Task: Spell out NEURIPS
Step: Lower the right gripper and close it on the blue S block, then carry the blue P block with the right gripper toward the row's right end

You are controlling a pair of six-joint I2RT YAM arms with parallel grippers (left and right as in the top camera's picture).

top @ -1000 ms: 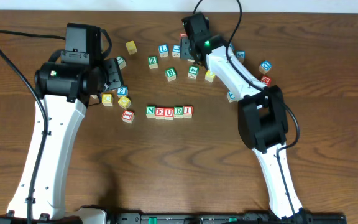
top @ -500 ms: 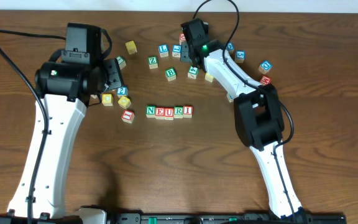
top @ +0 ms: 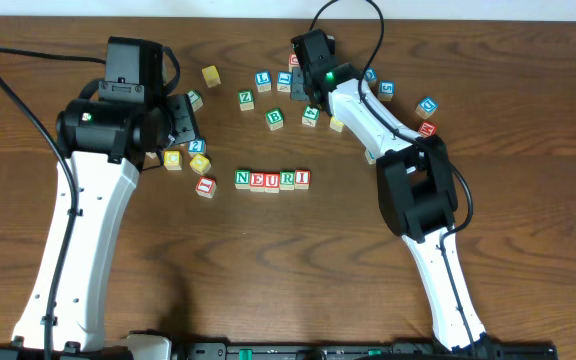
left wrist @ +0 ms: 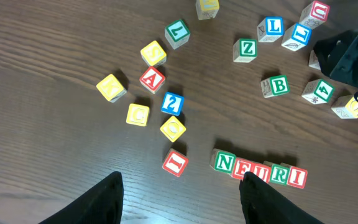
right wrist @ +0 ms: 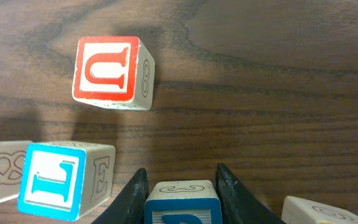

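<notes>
I should raise my right gripper, come back and lower it to release the cube on bare wood (top: 323,183) beside the row's red I, as NEURI lacks P.
Five cubes stand in a row reading NEURI (top: 272,180), also in the left wrist view (left wrist: 261,171): green N (left wrist: 225,163), red E, red U, green R, red I (left wrist: 297,177). My right gripper (right wrist: 182,194) is shut on a blue-faced cube (right wrist: 182,205) at the table's far side, with a finger against each side; its letter is only partly visible. In the overhead view the right gripper (top: 301,80) hides that cube. My left gripper (left wrist: 182,202) is open and empty above bare wood left of the row, and shows in the overhead view (top: 183,120).
A loose red U cube (right wrist: 107,70) and a blue L cube (right wrist: 51,180) lie close to the right gripper. Several yellow cubes (left wrist: 138,114), a red A (left wrist: 152,79), a spare red I (left wrist: 176,162), and green Z, B and 4 cubes lie scattered behind and left of the row.
The right arm shifted slightly left one second ago and has since held still. The left arm and the row have not moved.
</notes>
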